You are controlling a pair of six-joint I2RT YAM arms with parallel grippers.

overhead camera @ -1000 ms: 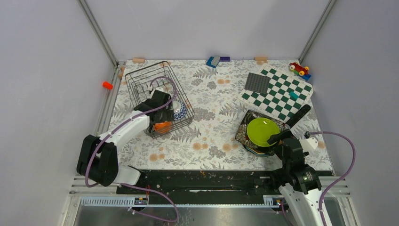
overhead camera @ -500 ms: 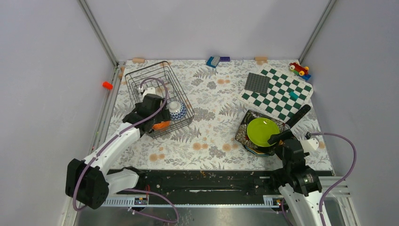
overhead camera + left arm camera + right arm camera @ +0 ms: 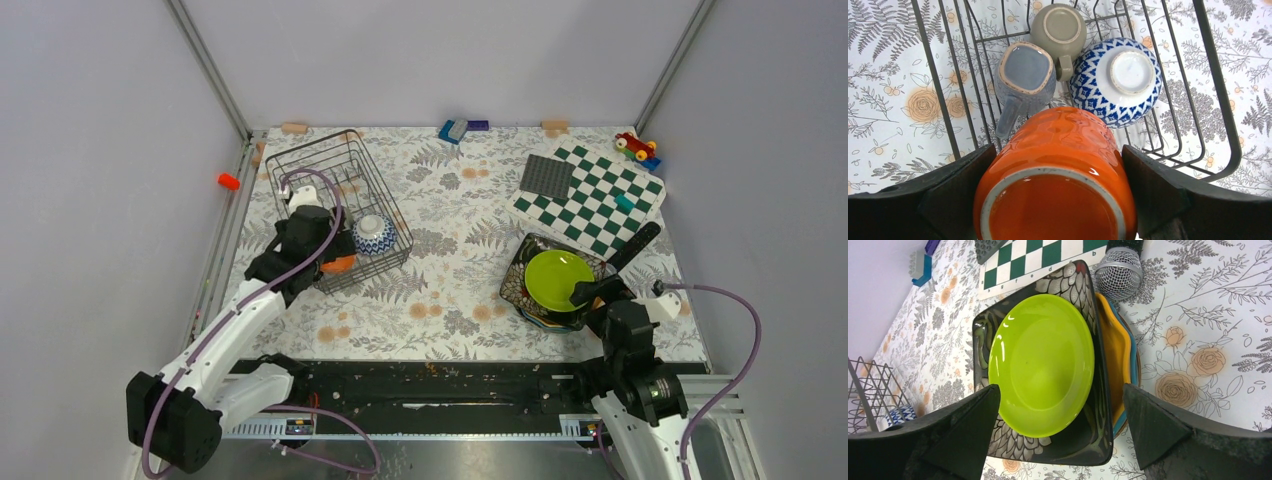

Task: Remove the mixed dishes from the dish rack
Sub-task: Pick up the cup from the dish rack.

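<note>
The orange mug is to the right gripper's left in the top view, so the empty right gripper will swing that way next, turning toward the orange mug's side [image 3: 339, 264].
My left gripper [image 3: 1058, 185] is shut on an orange mug [image 3: 1058, 175], held above the near end of the dark wire dish rack [image 3: 340, 205]. In the rack below lie a grey-blue cup [image 3: 1025, 75], a taupe mug [image 3: 1058, 30] and a blue patterned bowl [image 3: 1115, 80], all upside down. The bowl [image 3: 373, 233] and the orange mug [image 3: 340, 264] also show in the top view. My right gripper [image 3: 1058, 435] is open and empty above a lime-green plate [image 3: 1040, 365], which lies on a black floral square plate [image 3: 1098, 430] over yellow and blue plates.
A green-white chequered board [image 3: 600, 200] with a dark studded square [image 3: 548, 177] lies at the back right. A black microphone [image 3: 632, 246] lies beside the plate stack. Toy blocks [image 3: 455, 129] and a toy car [image 3: 636, 147] sit along the back edge.
My left arm has moved mostly straight up with the orange mug, lifting it away from the bowl in the rack. The right arm has barely moved.
</note>
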